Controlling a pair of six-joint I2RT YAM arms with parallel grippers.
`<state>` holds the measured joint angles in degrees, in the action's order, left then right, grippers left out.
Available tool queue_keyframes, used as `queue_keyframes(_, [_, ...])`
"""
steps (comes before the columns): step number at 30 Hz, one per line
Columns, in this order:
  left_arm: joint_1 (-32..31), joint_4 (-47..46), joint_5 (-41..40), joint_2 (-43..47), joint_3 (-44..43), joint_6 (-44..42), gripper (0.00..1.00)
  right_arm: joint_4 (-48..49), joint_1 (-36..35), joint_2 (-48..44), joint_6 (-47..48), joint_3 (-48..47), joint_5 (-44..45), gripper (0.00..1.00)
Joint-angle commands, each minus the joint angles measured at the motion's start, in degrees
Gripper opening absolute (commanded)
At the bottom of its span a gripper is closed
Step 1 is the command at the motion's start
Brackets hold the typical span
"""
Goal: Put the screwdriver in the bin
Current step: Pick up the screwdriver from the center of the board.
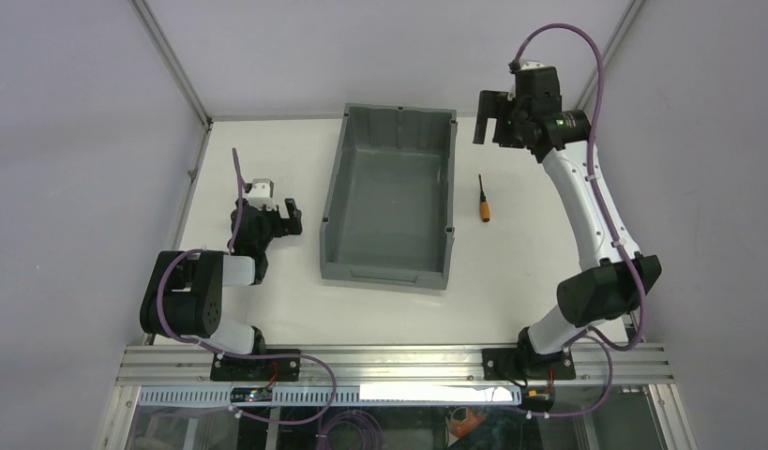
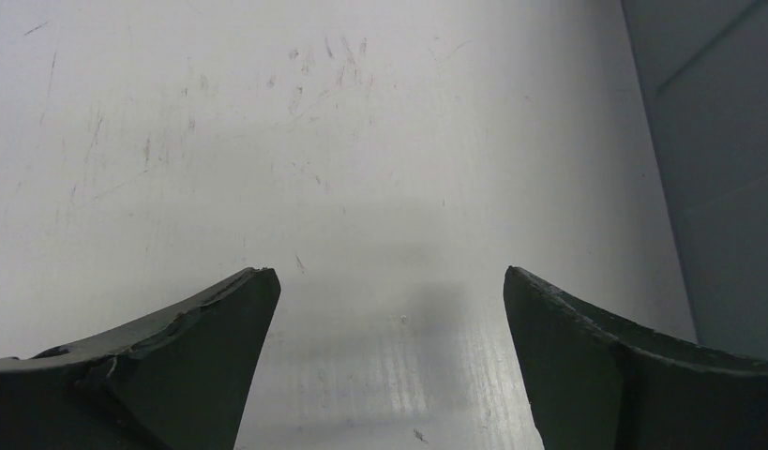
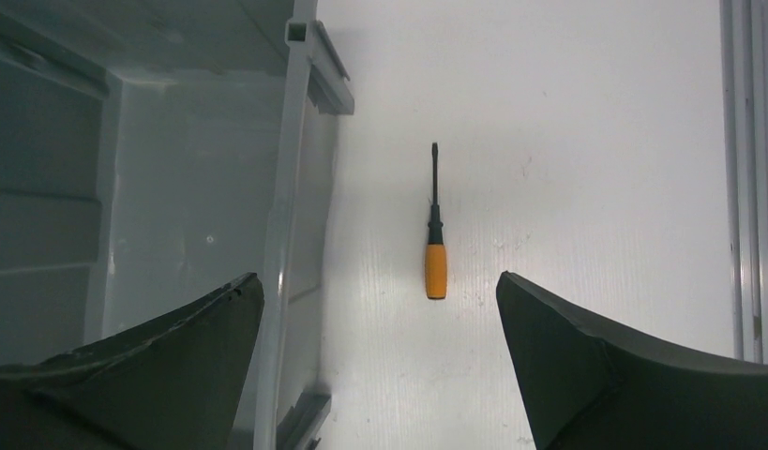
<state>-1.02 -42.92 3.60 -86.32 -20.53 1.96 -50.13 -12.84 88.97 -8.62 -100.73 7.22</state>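
Note:
The screwdriver's orange handle (image 1: 485, 212) (image 3: 436, 271) is the thicker end and is nearest the fingers, so next I should lower my right gripper onto it beside the bin's side and close across it.
The screwdriver (image 1: 484, 199), with an orange handle and a thin black shaft, lies on the white table just right of the grey bin (image 1: 391, 258). In the right wrist view the screwdriver (image 3: 435, 253) lies ahead of the jaws, and the bin's right wall (image 3: 288, 178) runs along the left. My right gripper (image 1: 490, 120) is open and empty, raised above the table near the bin's far right corner; it also shows in the right wrist view (image 3: 380, 281). My left gripper (image 1: 290, 213) is open and empty, low over the table left of the bin; its wrist view (image 2: 389, 277) shows bare table.
The bin is empty inside. A metal frame post (image 1: 173, 66) and rail edge the table at the far left. A grey bin wall (image 2: 727, 169) shows at the right of the left wrist view.

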Motion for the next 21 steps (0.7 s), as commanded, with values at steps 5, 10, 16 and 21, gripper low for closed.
queue_keyframes(5, [0.4, -4.28, 1.41, -0.03, -0.84, -0.64, 0.99, -11.11, 0.36, 8.1, -0.38, -9.13, -1.05, 0.99])
queue_keyframes(10, [0.4, -4.28, 1.44, 0.02, -0.82, -0.63, 0.99, -12.67, 1.09, 11.46, -0.65, -9.1, -1.83, 0.99])
queue_keyframes(16, [0.4, -4.28, 1.36, -0.03, -0.83, -0.64, 0.99, -12.1, 2.47, 15.52, -0.91, -6.79, -3.32, 0.99])
queue_keyframes(21, [0.4, -4.28, 1.42, 0.01, -0.82, -0.62, 0.99, -9.43, 4.51, 18.1, -1.44, -3.09, -6.02, 0.97])
